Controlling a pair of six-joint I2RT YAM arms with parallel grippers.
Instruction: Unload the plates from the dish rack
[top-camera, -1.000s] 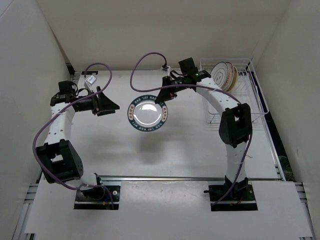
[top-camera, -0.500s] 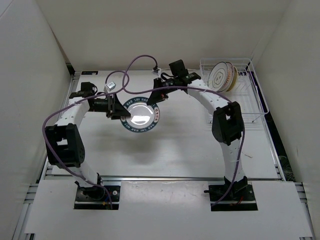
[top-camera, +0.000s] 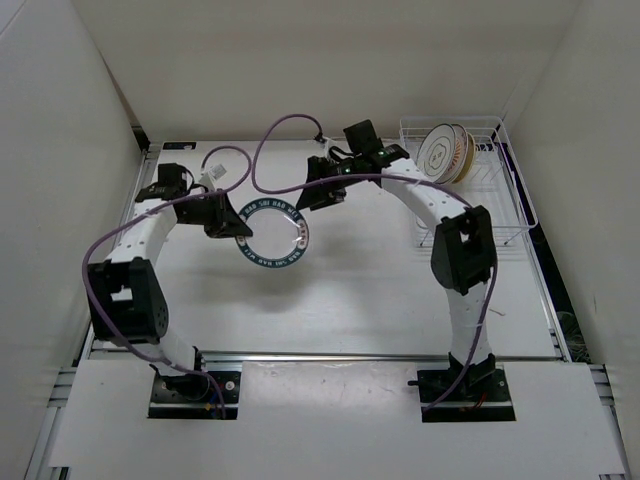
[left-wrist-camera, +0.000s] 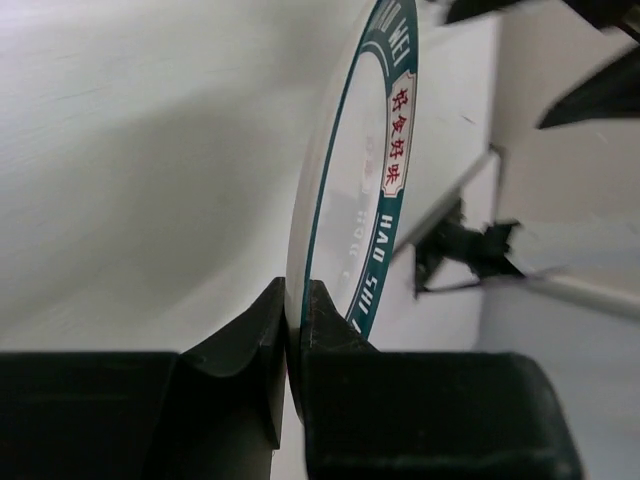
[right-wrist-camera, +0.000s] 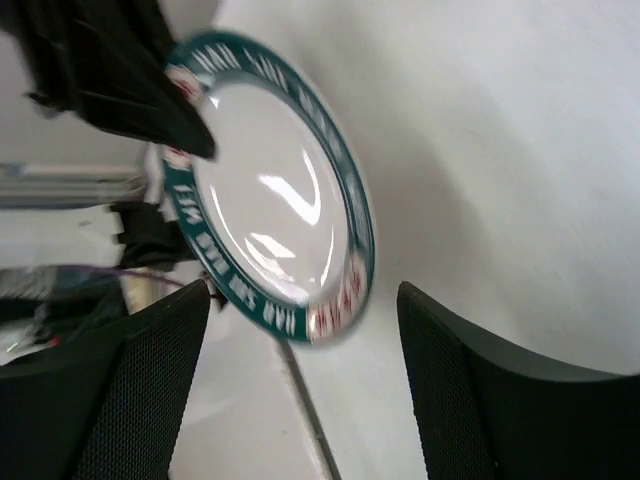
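Note:
The tabletop's far corner is bare, so I should move my left gripper outward and down, to the left in the top view, and release the plate there.
A white plate with a dark green lettered rim band hangs above the table's middle left. My left gripper is shut on its left rim; in the left wrist view both fingers of the left gripper pinch the edge of the plate. My right gripper stands open just off the plate's upper right rim. The right wrist view has the plate ahead of the right gripper, touching neither finger. The dish rack stands at the back right with a few plates upright in it.
White walls close in the table on the left, back and right. Purple cables loop above both arms near the back. A metal rail runs along the near edge by the arm bases.
The left gripper has closed on the plate's left rim. The right gripper has opened and let go of it. The plate has shifted left with the left arm.

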